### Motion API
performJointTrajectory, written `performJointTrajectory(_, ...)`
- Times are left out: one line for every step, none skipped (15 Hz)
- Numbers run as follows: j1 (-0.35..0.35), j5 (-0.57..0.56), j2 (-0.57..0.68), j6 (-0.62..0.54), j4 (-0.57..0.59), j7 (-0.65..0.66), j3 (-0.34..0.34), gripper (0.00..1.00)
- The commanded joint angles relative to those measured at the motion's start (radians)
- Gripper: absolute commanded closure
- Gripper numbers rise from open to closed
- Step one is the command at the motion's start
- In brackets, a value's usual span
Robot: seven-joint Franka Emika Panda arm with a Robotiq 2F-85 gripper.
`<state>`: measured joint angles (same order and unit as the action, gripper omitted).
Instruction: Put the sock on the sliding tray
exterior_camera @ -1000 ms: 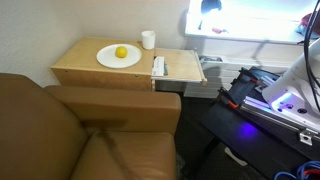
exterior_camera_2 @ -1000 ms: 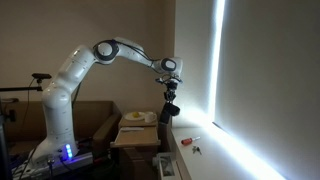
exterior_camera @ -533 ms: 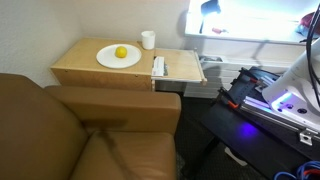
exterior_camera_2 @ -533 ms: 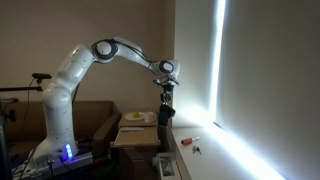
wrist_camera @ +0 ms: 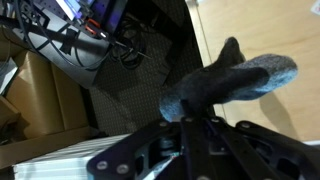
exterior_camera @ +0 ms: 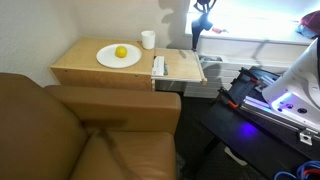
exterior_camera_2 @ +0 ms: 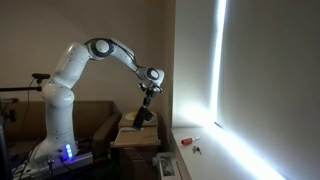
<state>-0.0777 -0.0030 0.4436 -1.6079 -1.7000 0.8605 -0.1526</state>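
Observation:
I will move my gripper toward the white oblong object and lower it to the tray's bare middle [exterior_camera: 184, 65]. I will let go of the sock [exterior_camera: 196, 36] there, as it now hangs at the tray's near edge, on my base's side.
My gripper [exterior_camera: 203, 10] is shut on the top end of the dark grey sock [exterior_camera: 196, 36], which hangs limp below it. In this exterior view the sock dangles just above the far right edge of the sliding tray [exterior_camera: 185, 68], a thin light-wood board beside the tabletop. In an exterior view the gripper [exterior_camera_2: 150, 90] holds the sock [exterior_camera_2: 143, 117] above the table. In the wrist view the sock [wrist_camera: 232, 80] sticks out from between the fingers [wrist_camera: 190, 122] over light wood [wrist_camera: 262, 28].
A white plate with a yellow lemon [exterior_camera: 120, 52] and a white mug [exterior_camera: 148, 40] stand on the wooden tabletop [exterior_camera: 80, 66]. A small white oblong object [exterior_camera: 158, 66] lies at the tray's near-left edge. A brown sofa [exterior_camera: 90, 130] fills the foreground.
The arm has swung down and toward the table with the sock. The gripper and the sock have come into the view that shows the plate.

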Motion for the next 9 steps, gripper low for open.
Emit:
performJointTrajectory(0.046,-0.059,-0.038,0.032,-0.072,-0.102,0.025,0.99)
performJointTrajectory(0.071,-0.101,-0.015,0.006,-0.068,-0.080,0.024,0.99)
performJointTrajectory(0.078,-0.104,-0.002,0.022,-0.062,-0.087,0.031,0.99)
performJointTrajectory(0.095,-0.125,0.004,-0.031,-0.079,-0.069,0.033,0.99)
performJointTrajectory(0.108,-0.125,0.014,-0.085,-0.091,-0.043,0.036,0.99)
performJointTrajectory(0.126,-0.154,0.032,-0.152,-0.094,-0.010,0.033,0.99)
performJointTrajectory(0.131,-0.144,0.054,-0.175,-0.081,0.011,0.033,0.99)
performJointTrajectory(0.122,-0.127,0.033,-0.113,-0.070,-0.015,0.033,0.99)
performJointTrajectory(0.129,-0.127,0.048,-0.126,-0.070,-0.006,0.033,0.94)
